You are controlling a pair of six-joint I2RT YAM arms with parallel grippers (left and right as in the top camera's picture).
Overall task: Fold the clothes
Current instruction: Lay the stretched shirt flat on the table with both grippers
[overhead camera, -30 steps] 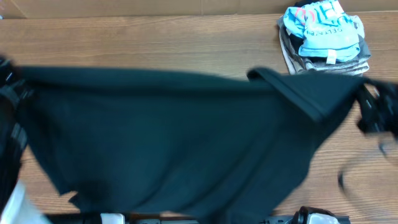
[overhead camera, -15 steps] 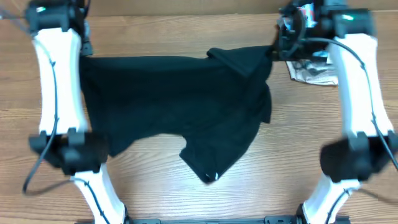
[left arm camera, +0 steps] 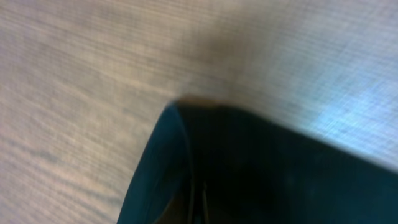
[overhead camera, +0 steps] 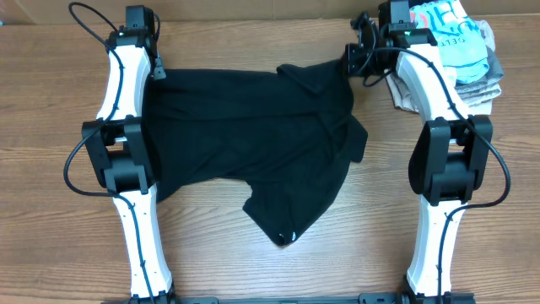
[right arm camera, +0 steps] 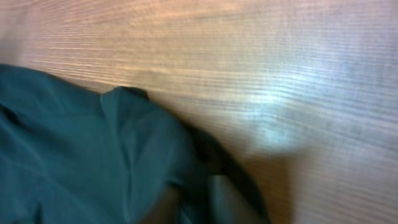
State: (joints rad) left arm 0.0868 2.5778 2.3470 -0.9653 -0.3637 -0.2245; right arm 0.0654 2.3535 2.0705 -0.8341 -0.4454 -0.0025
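Note:
The left gripper will lift the garment's corner up off the table and let it go in the air, because a long crease runs along the garment's top part.
A black garment (overhead camera: 253, 143) lies spread on the wooden table, its top edge stretched between my two grippers and its lower part bunched to a point near the front middle. My left gripper (overhead camera: 155, 73) is at the garment's far left corner and shut on it. My right gripper (overhead camera: 353, 62) is at the far right corner, where the cloth folds over, and starting to open. In the left wrist view the dark cloth (left arm camera: 261, 168) fills the lower frame and hides the fingers. In the right wrist view the cloth (right arm camera: 93, 155) lies low over the table, blurred.
A stack of folded clothes (overhead camera: 456, 51), light blue on top and grey beneath, sits at the far right corner just right of my right gripper. Both arms reach from the front edge along the garment's sides.
The garment was held up close to the camera a second ago. Both arms have carried it toward the far edge and lowered it flat onto the table.

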